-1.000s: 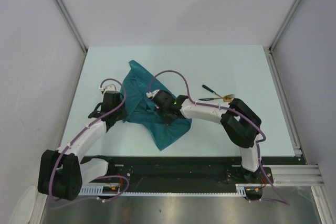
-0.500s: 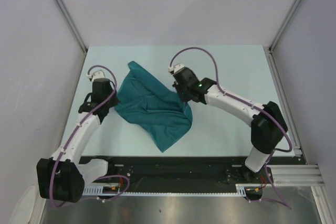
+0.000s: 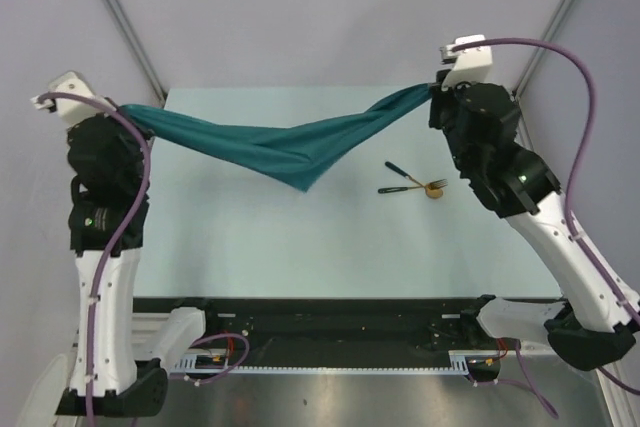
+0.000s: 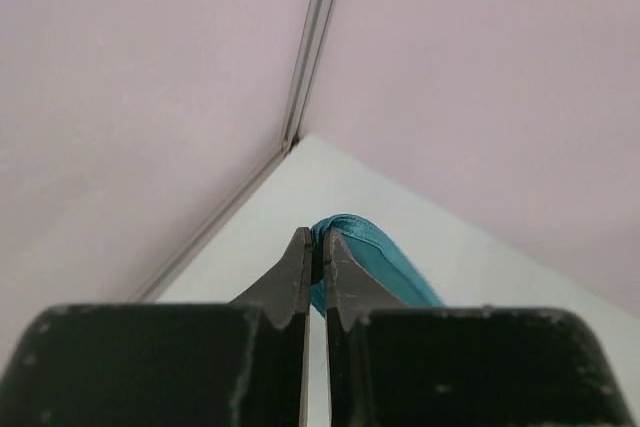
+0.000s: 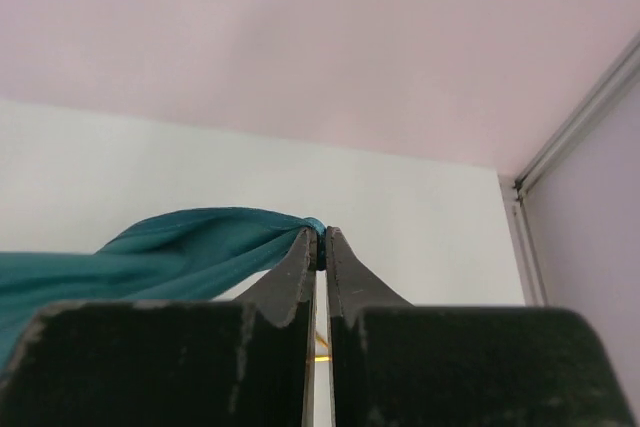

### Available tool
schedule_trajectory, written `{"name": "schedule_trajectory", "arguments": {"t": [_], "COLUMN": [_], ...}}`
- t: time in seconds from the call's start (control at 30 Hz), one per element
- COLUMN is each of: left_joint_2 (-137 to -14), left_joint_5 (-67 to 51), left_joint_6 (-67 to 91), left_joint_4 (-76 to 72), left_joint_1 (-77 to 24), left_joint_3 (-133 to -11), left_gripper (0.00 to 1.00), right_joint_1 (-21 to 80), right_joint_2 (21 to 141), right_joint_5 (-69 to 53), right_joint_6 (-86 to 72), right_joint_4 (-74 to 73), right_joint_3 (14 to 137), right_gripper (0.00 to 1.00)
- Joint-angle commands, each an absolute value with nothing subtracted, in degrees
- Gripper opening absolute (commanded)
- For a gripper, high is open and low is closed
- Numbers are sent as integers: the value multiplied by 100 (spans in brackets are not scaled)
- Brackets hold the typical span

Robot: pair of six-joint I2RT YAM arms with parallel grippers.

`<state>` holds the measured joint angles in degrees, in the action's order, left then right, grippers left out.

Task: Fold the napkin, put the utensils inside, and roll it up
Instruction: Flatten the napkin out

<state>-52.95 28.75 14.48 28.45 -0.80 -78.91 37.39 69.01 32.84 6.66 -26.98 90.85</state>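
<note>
My right gripper brings the opposite corner partway down toward the tabletop beyond the dark handles next and releases it in the air to drop flat, since the napkin (image 3: 270, 144) still hangs in the air.
The teal napkin (image 3: 270, 144) hangs stretched in the air above the table, sagging to a point in the middle. My left gripper (image 3: 127, 109) is raised at the far left and is shut on one corner of the napkin (image 4: 372, 245); the pinch shows in the left wrist view (image 4: 317, 243). High at the right, my right gripper (image 3: 432, 93) is shut on the opposite corner (image 5: 190, 245), pinched at the tips (image 5: 321, 237). The two utensils (image 3: 409, 182) lie crossed on the table right of centre, with dark handles and gold heads, below the right arm.
The pale table (image 3: 250, 247) is bounded by grey walls with aluminium posts at the back left (image 3: 120, 17) and back right (image 3: 560, 17). A metal rail (image 3: 545, 197) runs along the right edge. The black base rail (image 3: 330, 332) lies along the near edge.
Both arms have risen and swung far apart, lifting the napkin off the table and pulling it taut between them. The utensils have not moved.
</note>
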Motion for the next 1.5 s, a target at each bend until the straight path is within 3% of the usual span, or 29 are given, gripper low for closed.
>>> {"name": "schedule_trajectory", "arguments": {"t": [0.0, 0.13, 0.33, 0.37, 0.4, 0.43, 0.47, 0.57, 0.8, 1.0, 1.47], "left_joint_2": [-5229, -5519, -6685, -6836, -6977, -7240, -7329, -7401, -7304, -7190, -7110], "left_joint_5": [2577, 2067, 863, 774, 678, 546, 266, -322, -439, -378, -413], "left_joint_6": [1178, 1213, 1581, 1634, 1704, 1731, 1740, 1845, 1855, 1723, 1714], "left_joint_4": [3085, 3138, 2778, 2725, 2620, 2593, 2567, 2321, 2215, 2303, 2285], "left_joint_1": [-18, -18, 667, 764, 782, 800, 800, 791, 791, 791, 791], "left_joint_3": [-8332, -8026, -7085, -6884, -6804, -6733, -6602, -6216, -5950, -5941, -5898], "left_gripper": [0, 0, 0, 0, 0, 0, 0, 0, 0, 0, 0], "right_joint_1": [3587, 3034, 1803, 1732, 1671, 1661, 1722, 2169, 3891, 5148, 5713], "right_joint_2": [6873, 7162, 8681, 8945, 9565, 9824, 10078, 10047, 9079, 9228, 10089], "right_joint_5": [3332, 2744, 1460, 1181, 1056, 976, 897, 905, 229, 597, 747], "right_joint_6": [897, 563, 212, 194, 185, 158, 141, 62, -1017, -1958, -2215], "right_joint_4": [-2399, -2365, -1653, -1591, -1808, -2072, -2379, -2576, -2681, -3049, -2769], "right_joint_3": [9071, 8816, 8894, 9138, 9341, 9604, 10111, 9541, 7360, 6751, 6478], "right_gripper": [0, 0, 0, 4, 14, 27, 49, 66, 62, 56, 55]}}
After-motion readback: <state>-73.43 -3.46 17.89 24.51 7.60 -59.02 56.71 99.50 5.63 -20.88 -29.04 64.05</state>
